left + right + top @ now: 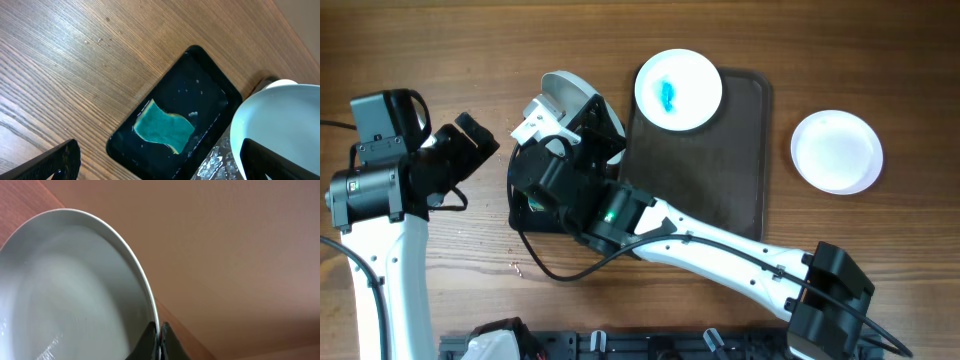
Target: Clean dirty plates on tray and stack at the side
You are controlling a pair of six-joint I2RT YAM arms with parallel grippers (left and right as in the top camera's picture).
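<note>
The third plate [836, 152] is to the right of my right gripper in the overhead view, so I should move across the tray and lower this unsmeared plate onto it.
My right gripper [578, 115] is shut on the rim of a white plate [563, 92] and holds it tilted on edge above the table, left of the tray. In the right wrist view its fingers [159, 341] pinch the rim, and the plate's [65, 290] visible face is plain white. This plate also shows in the left wrist view [280, 117]. A second plate [678, 90] with a blue smear lies on the far left corner of the dark brown tray [730, 170]. A third, plain white plate [836, 150] lies on the table right of the tray. My left gripper [475, 135] [165, 170] is open and empty.
A small glossy black tray [210, 85] holding a teal sponge [162, 127] lies below the held plate. In the overhead view it [520, 215] is mostly hidden under my right arm. The wet, shiny brown tray [220, 160] lies beside it.
</note>
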